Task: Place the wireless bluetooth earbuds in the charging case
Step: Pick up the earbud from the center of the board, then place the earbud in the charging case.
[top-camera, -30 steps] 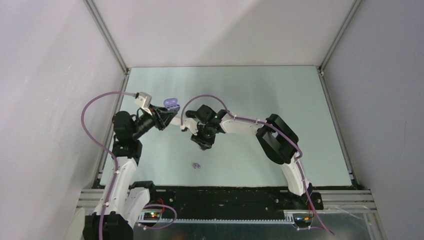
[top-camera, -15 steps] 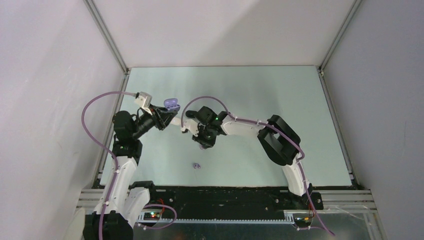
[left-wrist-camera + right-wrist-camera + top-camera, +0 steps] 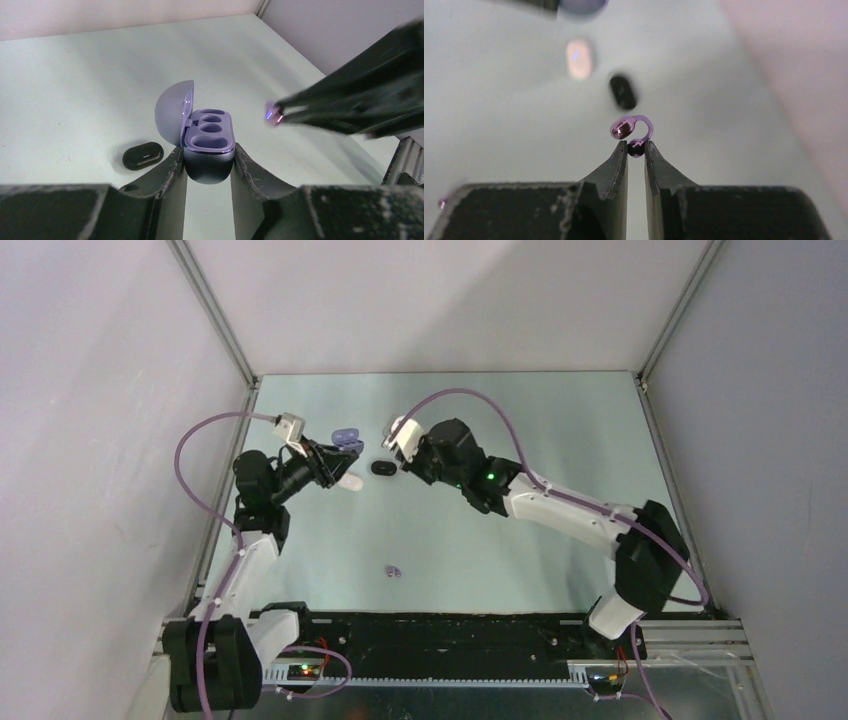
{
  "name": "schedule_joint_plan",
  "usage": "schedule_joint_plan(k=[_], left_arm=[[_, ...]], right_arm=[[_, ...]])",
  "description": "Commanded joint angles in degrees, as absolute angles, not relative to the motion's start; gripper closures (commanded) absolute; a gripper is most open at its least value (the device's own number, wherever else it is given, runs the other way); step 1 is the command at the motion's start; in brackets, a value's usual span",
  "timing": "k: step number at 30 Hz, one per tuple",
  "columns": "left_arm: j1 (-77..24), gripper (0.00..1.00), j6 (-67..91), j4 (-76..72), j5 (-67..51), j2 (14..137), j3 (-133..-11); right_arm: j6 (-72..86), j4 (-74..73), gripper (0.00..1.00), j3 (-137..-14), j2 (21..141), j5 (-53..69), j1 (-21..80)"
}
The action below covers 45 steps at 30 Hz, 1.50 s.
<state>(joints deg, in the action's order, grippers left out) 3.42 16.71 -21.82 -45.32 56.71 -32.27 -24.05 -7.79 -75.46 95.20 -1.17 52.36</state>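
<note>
I need to swing and tilt my right gripper to the left in the top view next, onto the empty hollows of the open case, and let go of the earbud.
My left gripper is shut on the lower body of a lavender charging case, held above the table at the back left. Its lid stands open and both wells are empty. My right gripper is shut on a shiny lavender earbud, pinched at the very fingertips. In the left wrist view that earbud hangs just right of the open case, apart from it. A second lavender earbud lies on the table near the front.
A shut black case lies on the table between the two grippers, and it also shows beside the left fingers. A white-pink case lies below the left gripper. The enclosure walls stand close on the left and at the back.
The right gripper closed on the earbud, then the arm swung up and back from mid-table to beside the held case. The left arm shifted slightly with the case.
</note>
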Motion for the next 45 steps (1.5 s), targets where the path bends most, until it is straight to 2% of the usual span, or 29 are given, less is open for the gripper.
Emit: schedule_joint_plan(k=[1, 10, 17, 28, 45], left_arm=[[3.2, 1.0, 20.4, -30.8, -47.5, 59.4, -35.7], [-1.0, 1.0, 19.8, -40.9, -54.8, 61.3, -36.7], [-5.0, 1.0, 16.6, -42.0, -52.1, 57.8, -34.8], [-6.3, 1.0, 17.0, -39.8, -45.4, 53.2, -35.2], [-7.5, 1.0, 17.7, -36.2, -43.0, 53.8, -37.4]], right_arm=[[-26.2, 9.7, 1.0, -73.7, 90.0, -6.1, 52.8], [-38.5, 25.2, 1.0, -72.9, 88.3, -8.2, 56.2], [-50.5, 36.0, 1.0, -71.5, 89.2, -9.2, 58.4], [-60.5, 37.4, 1.0, -69.5, 89.1, -5.4, 60.0], [-67.3, 36.2, 1.0, -69.4, 90.2, 3.4, 60.1]])
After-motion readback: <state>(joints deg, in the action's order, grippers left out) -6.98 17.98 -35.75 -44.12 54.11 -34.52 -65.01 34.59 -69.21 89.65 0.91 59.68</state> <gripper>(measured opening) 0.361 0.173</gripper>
